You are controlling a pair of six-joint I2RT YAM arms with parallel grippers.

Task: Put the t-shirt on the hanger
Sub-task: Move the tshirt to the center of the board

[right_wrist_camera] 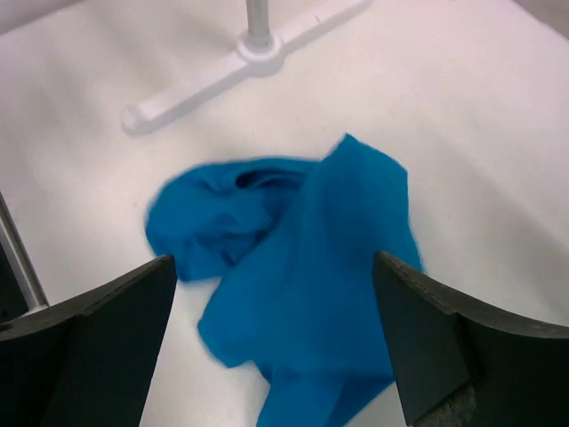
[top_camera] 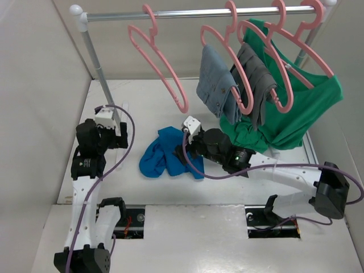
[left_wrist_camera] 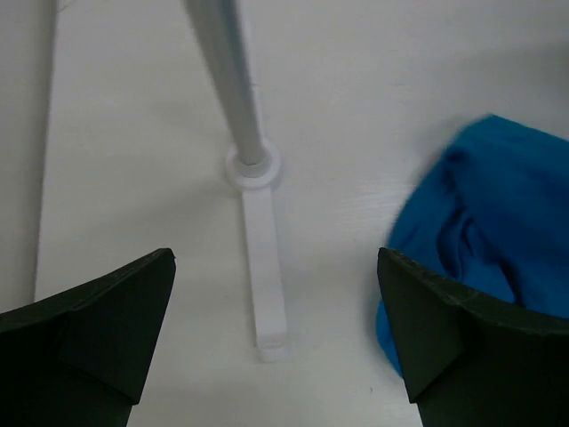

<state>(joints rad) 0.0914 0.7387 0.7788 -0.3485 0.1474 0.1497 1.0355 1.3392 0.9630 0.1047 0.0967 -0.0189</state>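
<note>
My right gripper is to rise from the t-shirt (top_camera: 162, 156), tilt level and close on the near shoulder (top_camera: 170, 73) of the leftmost pink hanger, since that hanger is bare on the rail.
The t-shirt (top_camera: 162, 156) lies crumpled on the white table, bright blue. It also shows in the right wrist view (right_wrist_camera: 302, 267) and at the right edge of the left wrist view (left_wrist_camera: 498, 213). The hanger (top_camera: 158, 61), pink and bare, hangs at the left of the rail. My right gripper (top_camera: 182, 152) is open and empty, hovering just above the t-shirt's right side; in its wrist view (right_wrist_camera: 271, 347) the cloth lies between and below the jaws. My left gripper (top_camera: 120, 136) is open and empty (left_wrist_camera: 276, 338), left of the t-shirt, over the rack's foot.
The rack's pole (left_wrist_camera: 227, 71) and white foot (left_wrist_camera: 262, 276) stand under my left gripper. The rail (top_camera: 193, 13) carries further pink hangers with grey-blue garments (top_camera: 219, 85) and a green shirt (top_camera: 301, 108), which hangs just behind my right arm. Walls close in left and right.
</note>
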